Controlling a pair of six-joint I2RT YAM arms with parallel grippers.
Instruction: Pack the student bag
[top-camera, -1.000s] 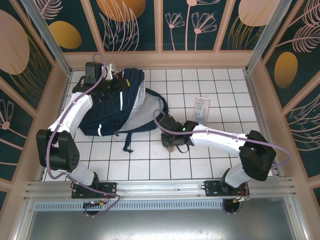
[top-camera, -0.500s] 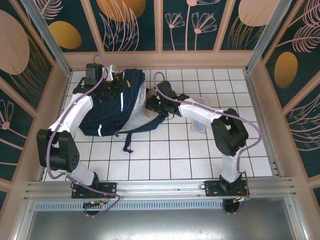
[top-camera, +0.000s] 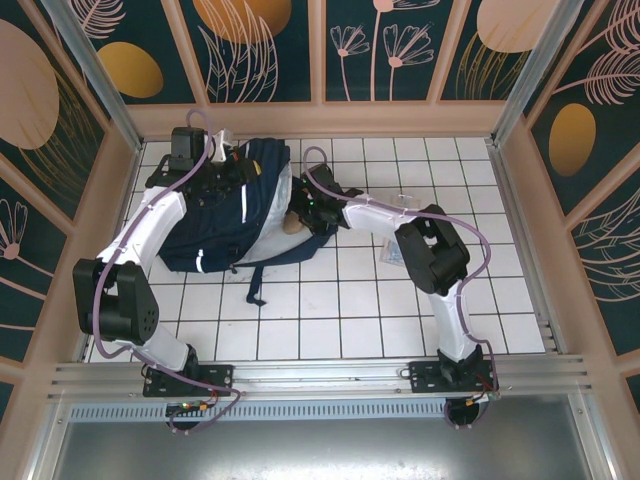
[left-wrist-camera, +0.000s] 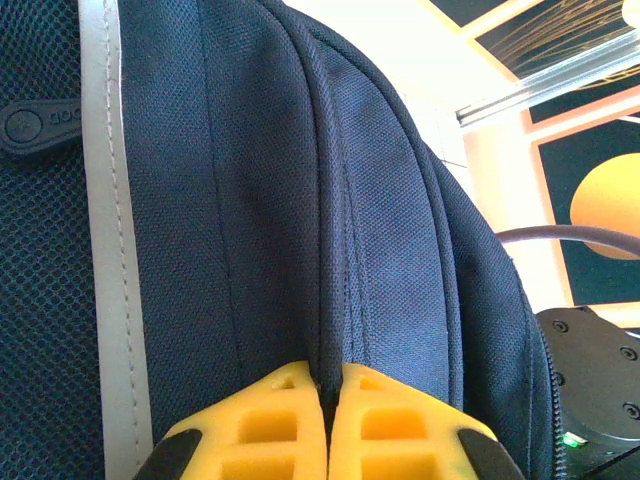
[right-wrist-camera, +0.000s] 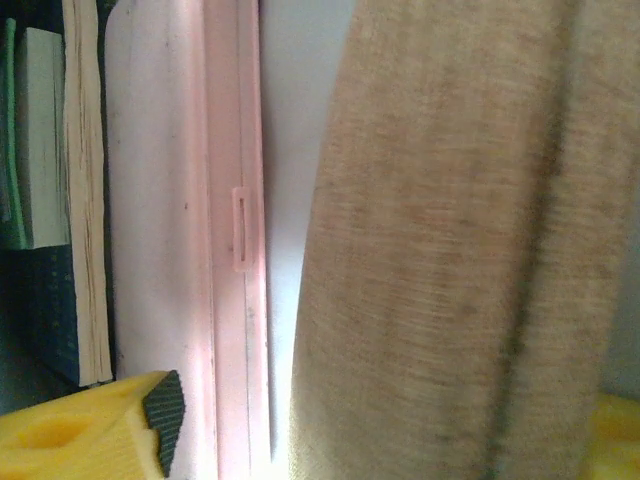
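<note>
The left gripper needs to lower the bag's raised seam toward the bag's opening (top-camera: 277, 225) and then let go of it, because the tan pouch already stands inside.
The student bag (top-camera: 215, 228), dark navy with a white stripe, lies at the back left of the tiled table, its opening facing right. My left gripper (top-camera: 228, 172) is shut on a raised seam of the bag (left-wrist-camera: 250, 200), yellow fingers (left-wrist-camera: 270, 420) pressed together. My right gripper (top-camera: 298, 213) is at the bag's mouth with a tan fabric pouch (top-camera: 292, 224). In the right wrist view the pouch (right-wrist-camera: 450, 250) stands between the wide-apart jaws of my right gripper (right-wrist-camera: 380, 430), and the left finger (right-wrist-camera: 110, 435) is clear of it. A pink case (right-wrist-camera: 190, 220) and books (right-wrist-camera: 60, 180) lie inside.
A clear plastic packet (top-camera: 392, 254) lies on the white tiles, partly under the right arm. A bag strap (top-camera: 262, 275) trails toward the front. Low walls ring the table (top-camera: 330, 310).
My right arm has swung from the table's middle to the bag's mouth with the tan pouch, and its jaws have spread wide. The left gripper has stayed put.
</note>
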